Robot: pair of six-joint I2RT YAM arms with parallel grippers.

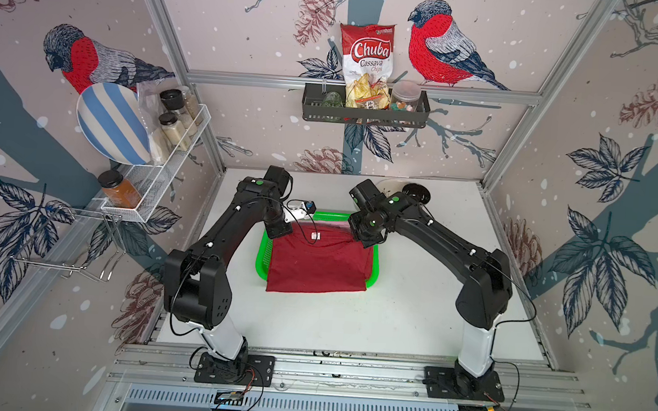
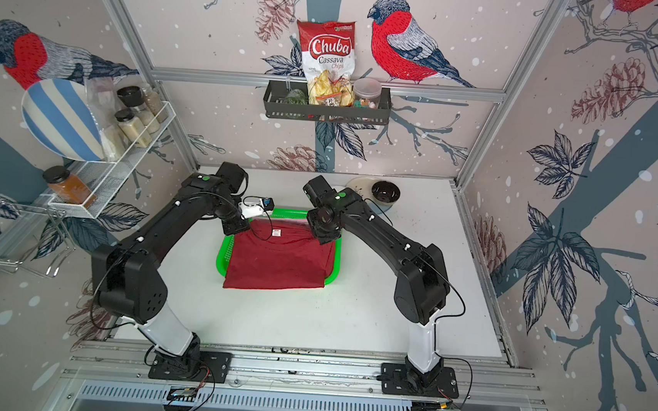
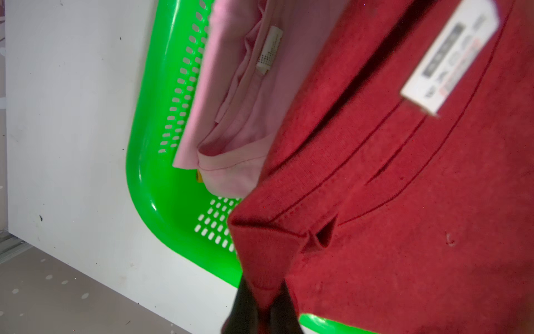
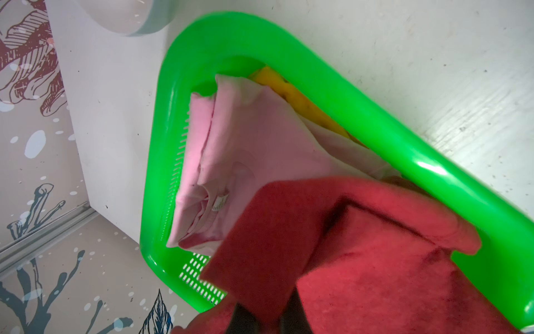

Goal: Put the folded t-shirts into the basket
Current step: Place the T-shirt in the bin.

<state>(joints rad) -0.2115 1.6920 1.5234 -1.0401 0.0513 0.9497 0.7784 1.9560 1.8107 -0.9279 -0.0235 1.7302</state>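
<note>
My left gripper should move outward and down onto the light pink t-shirt's far corner (image 3: 214, 161) and release, as the dark red shirt's near edge hangs over the basket's front rim.
The dark red t-shirt (image 1: 319, 262) (image 2: 279, 256) lies spread over the green basket (image 1: 263, 253) (image 2: 222, 256). Its near edge reaches just past the front rim, clear of the table. My left gripper (image 3: 267, 312) is shut on the shirt's far left corner, and my right gripper (image 4: 265, 315) is shut on its far right corner. Both corners are held slightly raised. Beneath it, the light pink t-shirt (image 3: 231, 101) (image 4: 245, 144) lies folded inside the basket (image 3: 150, 179) (image 4: 375, 130). The mustard yellow t-shirt (image 4: 291, 92) shows under the pink one along one wall.
A dark bowl (image 1: 414, 193) and a pale dish (image 1: 391, 184) sit at the table's back right, close behind my right arm. A white mesh rack (image 1: 161, 177) with jars hangs on the left wall. A black rack (image 1: 362, 115) hangs on the back wall.
</note>
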